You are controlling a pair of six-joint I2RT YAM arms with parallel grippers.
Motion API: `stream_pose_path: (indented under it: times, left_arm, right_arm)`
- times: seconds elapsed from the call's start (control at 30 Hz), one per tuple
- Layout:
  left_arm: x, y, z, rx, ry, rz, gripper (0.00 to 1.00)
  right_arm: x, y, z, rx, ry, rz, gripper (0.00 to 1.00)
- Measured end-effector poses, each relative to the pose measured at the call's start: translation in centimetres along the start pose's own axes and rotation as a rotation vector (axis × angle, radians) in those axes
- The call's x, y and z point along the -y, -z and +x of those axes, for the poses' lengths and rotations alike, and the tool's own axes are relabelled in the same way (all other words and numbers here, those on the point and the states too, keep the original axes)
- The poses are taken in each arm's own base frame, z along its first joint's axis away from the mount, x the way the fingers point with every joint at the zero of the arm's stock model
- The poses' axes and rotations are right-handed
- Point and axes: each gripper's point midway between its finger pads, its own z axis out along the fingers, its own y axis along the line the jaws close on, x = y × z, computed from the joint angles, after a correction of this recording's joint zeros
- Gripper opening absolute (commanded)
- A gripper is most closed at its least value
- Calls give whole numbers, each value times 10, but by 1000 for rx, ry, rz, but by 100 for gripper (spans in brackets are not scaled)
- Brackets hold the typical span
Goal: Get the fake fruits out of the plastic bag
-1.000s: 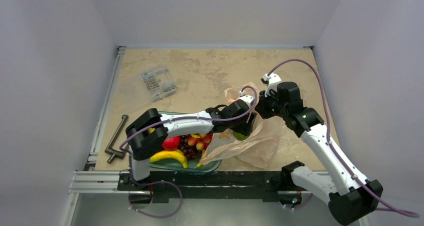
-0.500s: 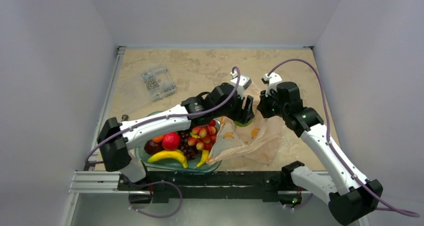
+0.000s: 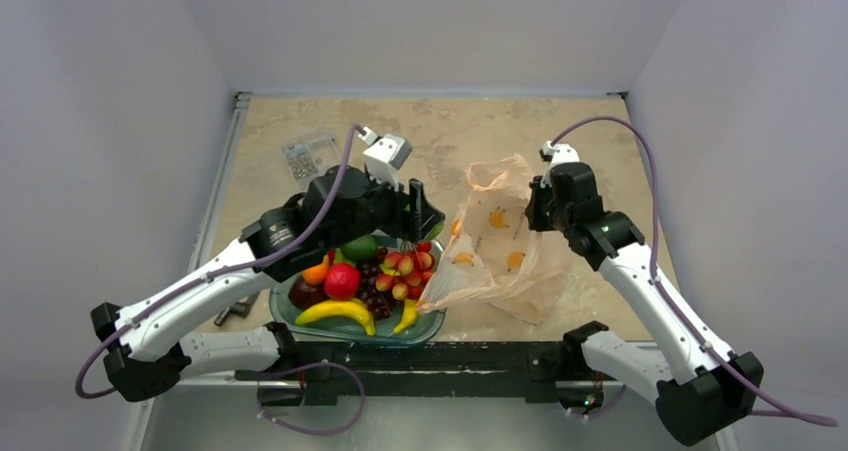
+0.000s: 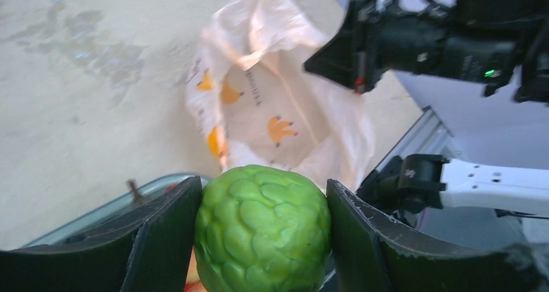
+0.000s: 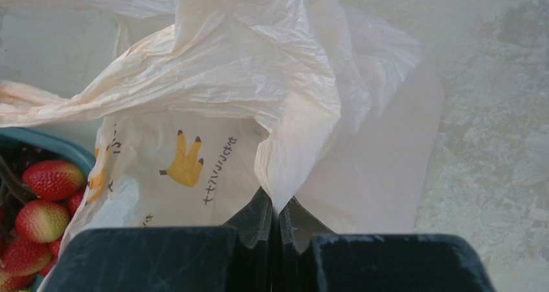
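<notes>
My left gripper shifts to the left in the top view next, then down over the grapes beside the heap of berries. The round green fruit is out of the bag (image 3: 500, 243).
My left gripper (image 4: 262, 235) is shut on the bumpy green ball (image 4: 262, 227) and holds it over the right end of the teal tray (image 4: 110, 209). In the top view that gripper (image 3: 420, 217) sits left of the plastic bag (image 3: 500, 243), and its body mostly hides the ball. My right gripper (image 5: 278, 209) is shut on a fold of the bag's rim (image 5: 259, 78) and holds the mouth up; it is also in the top view (image 3: 536, 207). The tray (image 3: 432, 327) holds the berry bunch (image 3: 405, 266), a red ball (image 3: 342, 281), an orange piece (image 3: 316, 273) and a green piece (image 3: 358, 248).
Two yellow bananas (image 3: 335, 311) and dark grapes (image 3: 375, 293) also lie in the tray. A clear box of small parts (image 3: 315, 161) stands at the back left. A metal crank handle (image 3: 232, 309) lies left of the tray. A metal rail (image 3: 190, 356) runs along the near edge.
My left gripper has come out of the bag with the green ball and swung left to above the tray. The right gripper kept its hold on the bag's rim; the bag now stands more open.
</notes>
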Motion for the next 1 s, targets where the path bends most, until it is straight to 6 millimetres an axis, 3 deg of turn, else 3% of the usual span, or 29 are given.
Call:
stream_pose_path:
  times: [0.07, 0.23, 0.47, 0.7, 1.0]
  left_arm:
    - [-17, 10, 7, -6, 0, -48, 0]
    - [-63, 29, 48, -86, -23, -196, 0]
    - [-102, 51, 94, -178, -49, -327, 0]
    - [-124, 48, 126, -263, -55, -421, 0]
    - [-154, 34, 148, -333, -71, -580, 14]
  right_arm:
    - [7, 1, 0, 2, -31, 45, 0]
    - [23, 6, 0, 15, -96, 146, 0]
    - [59, 19, -18, 67, -170, 318, 0]
    - [113, 39, -42, 119, -256, 535, 0]
    - [130, 51, -66, 181, -285, 633, 22]
